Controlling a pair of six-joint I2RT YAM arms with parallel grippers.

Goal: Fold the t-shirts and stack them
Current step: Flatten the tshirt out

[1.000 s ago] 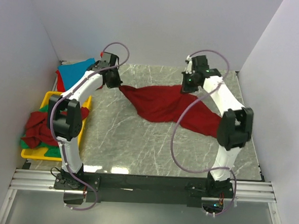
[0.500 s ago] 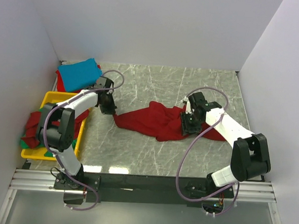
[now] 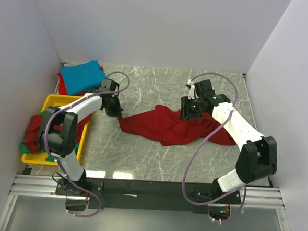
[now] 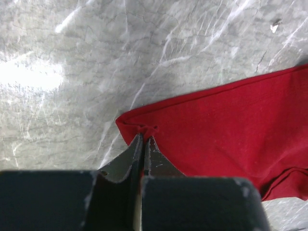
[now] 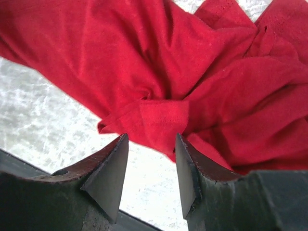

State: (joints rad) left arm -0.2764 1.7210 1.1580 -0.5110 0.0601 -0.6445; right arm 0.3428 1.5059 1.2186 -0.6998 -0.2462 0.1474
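Note:
I should move my right gripper down next onto the edge of the small folded flap of the bunched red t-shirt, because that flap is just past my open, empty fingers.
A dark red t-shirt (image 3: 166, 125) lies crumpled across the middle of the marble table. My left gripper (image 3: 117, 112) is low at its left end, shut on a pinched corner of the cloth. The left wrist view shows that gripper (image 4: 143, 136) with red fabric (image 4: 226, 130) bunched between the tips. My right gripper (image 3: 190, 110) hovers over the shirt's right part, open. In the right wrist view it (image 5: 151, 140) stands just above a fold of the shirt (image 5: 192, 72), with nothing between the fingers (image 5: 115, 159).
A folded turquoise blue shirt (image 3: 80, 75) lies at the back left corner. The yellow tray (image 3: 53, 100) at the left edge holds a red shirt (image 3: 38, 128) over a green one (image 3: 25, 148). White walls close in the back and both sides.
Both arms brought the red shirt from the back down toward the middle. The right gripper then opened, let go of the cloth and drew up and back. The left stays pinched.

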